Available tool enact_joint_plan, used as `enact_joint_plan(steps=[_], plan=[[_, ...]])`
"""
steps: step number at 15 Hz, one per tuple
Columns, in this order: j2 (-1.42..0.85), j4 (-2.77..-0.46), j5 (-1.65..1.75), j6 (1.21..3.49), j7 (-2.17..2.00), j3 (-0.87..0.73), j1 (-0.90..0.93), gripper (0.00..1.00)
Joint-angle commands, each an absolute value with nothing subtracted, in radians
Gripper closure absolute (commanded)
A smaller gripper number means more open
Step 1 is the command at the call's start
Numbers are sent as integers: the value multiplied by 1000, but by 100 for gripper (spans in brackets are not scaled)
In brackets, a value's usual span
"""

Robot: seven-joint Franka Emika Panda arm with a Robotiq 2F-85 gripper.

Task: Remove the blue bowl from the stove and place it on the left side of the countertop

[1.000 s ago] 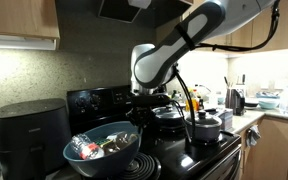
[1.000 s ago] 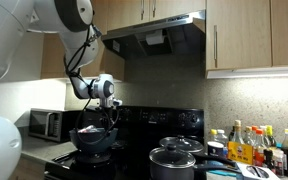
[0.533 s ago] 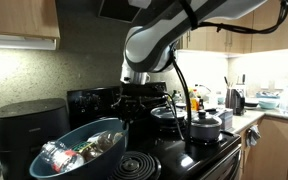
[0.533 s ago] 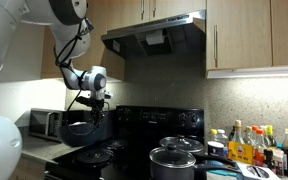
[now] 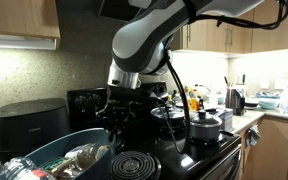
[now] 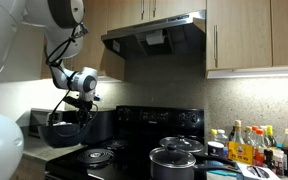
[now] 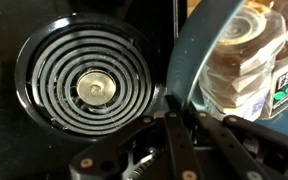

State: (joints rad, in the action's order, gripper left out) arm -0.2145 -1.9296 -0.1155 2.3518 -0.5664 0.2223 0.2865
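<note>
The bowl's rim hangs near the coil burner, so my gripper moves down and away from that burner next. It releases the bowl on the counter beside the stove.
The blue bowl is large and wide, teal outside, and holds clear plastic bottles. My gripper is shut on its rim and holds it in the air beyond the stove's edge, in front of the air fryer. In an exterior view the bowl hangs under the gripper over the counter beside the stove. In the wrist view the gripper pinches the bowl's rim next to a coil burner. The stove is black with coil burners.
A black air fryer stands on the counter behind the bowl. A small lidded black pot and a dark pan sit on the stove. A microwave stands behind the bowl. Bottles line the far counter.
My gripper has carried the bowl sideways off the stove's front burner and higher, toward the counter by the air fryer. The bowl now tilts more.
</note>
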Motion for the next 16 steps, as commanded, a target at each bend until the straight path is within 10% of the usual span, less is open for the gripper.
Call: enact_joint_plan(steps=[1, 16], plan=[[-236, -1904, -136, 2394, -559, 230, 313, 98], [-459, -1794, -36, 2552, -697, 168, 446, 98]])
